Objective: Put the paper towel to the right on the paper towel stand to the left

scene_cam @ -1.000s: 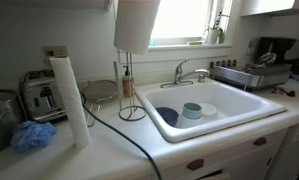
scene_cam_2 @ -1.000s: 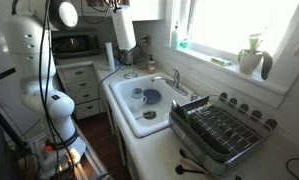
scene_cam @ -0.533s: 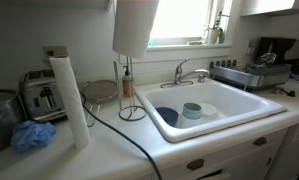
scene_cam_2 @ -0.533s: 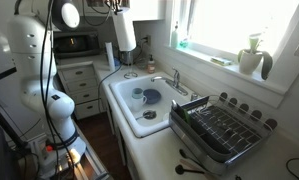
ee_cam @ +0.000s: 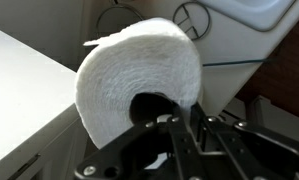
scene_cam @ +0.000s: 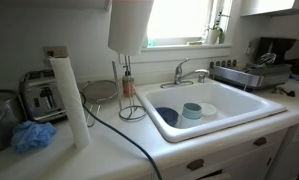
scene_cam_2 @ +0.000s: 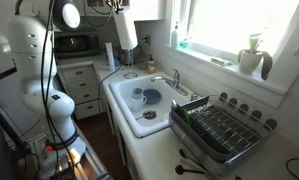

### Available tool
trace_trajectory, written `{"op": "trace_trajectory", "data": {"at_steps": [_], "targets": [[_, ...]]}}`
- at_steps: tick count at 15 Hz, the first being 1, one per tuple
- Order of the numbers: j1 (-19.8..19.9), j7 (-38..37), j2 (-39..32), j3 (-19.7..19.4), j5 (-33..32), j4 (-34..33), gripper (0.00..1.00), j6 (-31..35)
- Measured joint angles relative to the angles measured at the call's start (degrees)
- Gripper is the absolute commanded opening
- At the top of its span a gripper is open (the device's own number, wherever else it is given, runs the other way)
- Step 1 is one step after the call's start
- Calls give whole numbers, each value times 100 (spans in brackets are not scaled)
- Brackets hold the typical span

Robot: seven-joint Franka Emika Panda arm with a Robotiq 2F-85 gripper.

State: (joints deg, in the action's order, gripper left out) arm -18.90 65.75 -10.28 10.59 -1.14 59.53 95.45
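Note:
I will move the paper towel roll in my gripper down a little and toward the sink next, over the rod, then open my gripper.
The fat white paper towel roll [scene_cam: 130, 25] hangs high in the air, held from above, in both exterior views [scene_cam_2: 126, 33]. The thin wire stand [scene_cam: 126, 84] stands on the counter directly below it, beside the sink's corner, with its round loop base [scene_cam: 132, 112] on the countertop. The roll's lower end hides the rod's tip. In the wrist view my gripper [ee_cam: 181, 124] is shut on the roll [ee_cam: 139, 70], one finger in the dark core and one outside the wall. The gripper is cut off at the top of one exterior view and small in the other [scene_cam_2: 116, 8].
A slim tall white roll [scene_cam: 69, 100] stands on the counter by a toaster [scene_cam: 39, 95] and a crumpled blue cloth [scene_cam: 31, 136]. The white sink [scene_cam: 239, 112] holds bowls, with a faucet [scene_cam: 189, 70] behind. A dish rack [scene_cam_2: 224, 130] sits beside the sink. A black cable [scene_cam: 129, 140] crosses the counter.
The held roll has shifted slightly to the left in the exterior view, staying high. Nothing else has moved.

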Motion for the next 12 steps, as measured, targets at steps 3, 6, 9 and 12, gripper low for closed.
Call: {"op": "trace_trajectory", "data": {"at_steps": [3, 6, 9, 12], "targets": [[-16, 0, -28, 0, -1, 12, 4, -4], [-17, 0, -62, 0, -1, 13, 4, -90], [-17, 0, -85, 0, -5, 13, 4, -247], [-17, 0, -108, 0, -7, 28, 4, -303]]}}
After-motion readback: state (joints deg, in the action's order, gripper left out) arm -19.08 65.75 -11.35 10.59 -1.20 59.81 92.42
